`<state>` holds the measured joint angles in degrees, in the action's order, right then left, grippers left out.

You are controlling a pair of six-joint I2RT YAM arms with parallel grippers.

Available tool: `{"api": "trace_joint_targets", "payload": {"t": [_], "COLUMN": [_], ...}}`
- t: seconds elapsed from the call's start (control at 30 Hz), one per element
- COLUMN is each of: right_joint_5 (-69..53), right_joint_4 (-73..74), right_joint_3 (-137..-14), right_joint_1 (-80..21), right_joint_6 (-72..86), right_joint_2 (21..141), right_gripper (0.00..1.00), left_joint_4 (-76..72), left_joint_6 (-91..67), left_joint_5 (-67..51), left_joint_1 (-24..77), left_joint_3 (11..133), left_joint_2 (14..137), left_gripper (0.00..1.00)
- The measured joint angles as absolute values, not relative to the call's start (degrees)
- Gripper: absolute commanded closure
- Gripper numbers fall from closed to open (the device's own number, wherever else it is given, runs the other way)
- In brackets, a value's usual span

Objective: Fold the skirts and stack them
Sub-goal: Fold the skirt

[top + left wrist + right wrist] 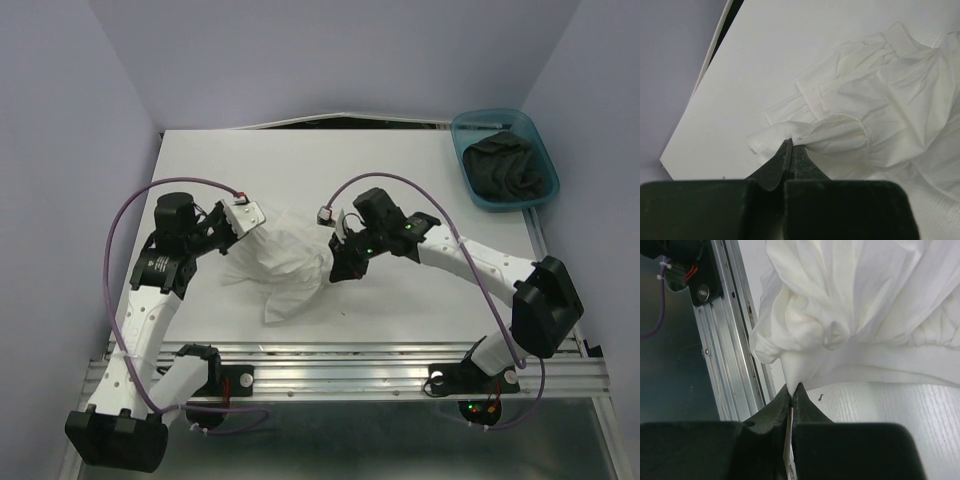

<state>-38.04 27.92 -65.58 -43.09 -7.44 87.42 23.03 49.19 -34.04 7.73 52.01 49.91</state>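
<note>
The white skirt [285,262] lies bunched between the arms. My right gripper draws its edge outward next, then lowers it to the table and opens.
The white ruffled skirt [285,262] lies bunched in the middle of the table between the two arms. My left gripper [247,222] is shut on its left edge; in the left wrist view the cloth [865,115] is pinched at the closed fingertips [792,144]. My right gripper [338,262] is shut on its right edge; in the right wrist view the white cloth [855,315] rises in a peak from the closed fingertips [796,388]. The charcoal-black skirt [510,168] lies crumpled in the teal bin at the back right.
The teal plastic bin [470,170] stands at the table's back right corner. An aluminium rail [350,365] runs along the near edge and shows in the right wrist view [730,350]. Purple cables loop over both arms.
</note>
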Motion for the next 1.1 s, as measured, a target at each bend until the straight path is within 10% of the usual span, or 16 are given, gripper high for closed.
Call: {"api": "trace_joint_targets", "payload": {"t": [0.7,1.1], "right_joint_5": [-52.6,-56.8], "right_joint_4": [27.0,27.3], "right_joint_3": [-78.8,-82.9], "right_joint_1": [-22.9,-22.9], "right_joint_6": [-5.1,-2.3], "right_joint_2": [119.7,126.4], "right_gripper": [0.99,0.99], "left_joint_4": [10.0,8.8], "left_joint_6": [41.1,38.7], "left_joint_5": [-29.2,-25.0], "left_joint_1": [7.8,7.7], "left_joint_3": [74.7,77.4], "left_joint_2": [97.9,110.4], "left_gripper": [0.95,0.49]}}
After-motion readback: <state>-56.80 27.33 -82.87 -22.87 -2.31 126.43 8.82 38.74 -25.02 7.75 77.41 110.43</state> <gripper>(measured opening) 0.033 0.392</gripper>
